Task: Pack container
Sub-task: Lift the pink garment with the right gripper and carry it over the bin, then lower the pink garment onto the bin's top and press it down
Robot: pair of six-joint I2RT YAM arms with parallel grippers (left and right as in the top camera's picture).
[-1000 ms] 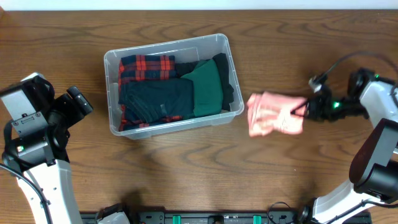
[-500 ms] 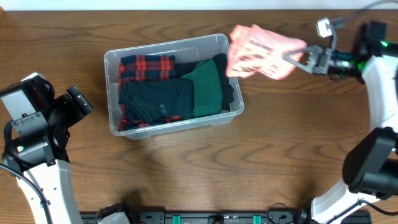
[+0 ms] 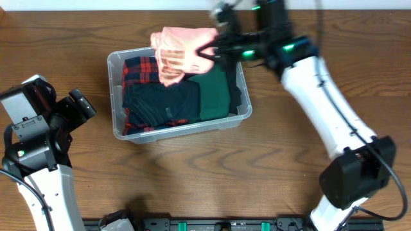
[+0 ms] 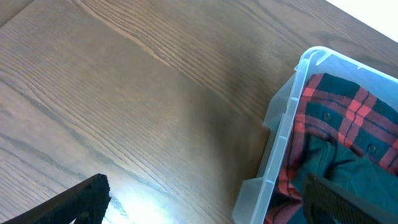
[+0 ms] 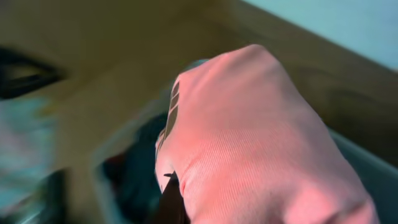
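My right gripper is holding the pink cloth. I will lower it onto the garments' far part next, inside the container's far edge, and then open my gripper.
The clear plastic container sits at the table's middle, holding a red plaid shirt, a dark teal garment and a green garment. My right gripper is shut on a pink cloth and holds it above the container's far edge; the cloth covers about a third of the right wrist view. My left gripper is open and empty over bare wood, left of the container's corner.
The left arm's base stands at the table's front edge. The right arm reaches across from the right side over the container's far right corner.
My right gripper has carried the pink cloth from the table right of the container up and leftwards, to above the container's far side. The left arm has not moved.
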